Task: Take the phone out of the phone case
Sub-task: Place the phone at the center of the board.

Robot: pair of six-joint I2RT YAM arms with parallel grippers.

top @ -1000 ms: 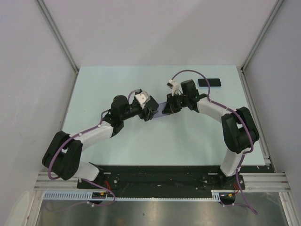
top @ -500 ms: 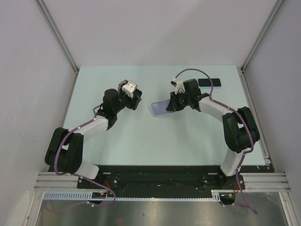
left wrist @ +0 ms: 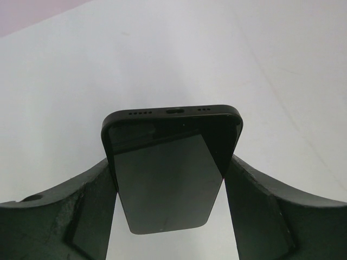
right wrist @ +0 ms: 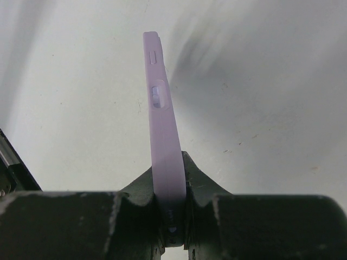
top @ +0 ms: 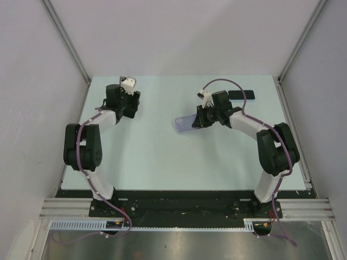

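My left gripper moves down and to the left in the top view next and lets go of the phone, since the table's bare far corner lies below there.
The black phone sits bare between the fingers of my left gripper, which is shut across its width, with its port end pointing up towards the wrist camera. That left gripper is at the far left of the table. The phone case is lilac and empty. My right gripper is shut on one end of it and holds it edge-on. In the top view the phone case sticks out to the left of my right gripper, just above the table's middle.
A second dark phone with a blue edge lies flat at the back right of the pale table. Grey walls with metal rails close in the left, right and far sides.
My left arm has swung from the centre to the far left corner with the phone, pulling it away from the case. The right gripper has kept the case almost in place.
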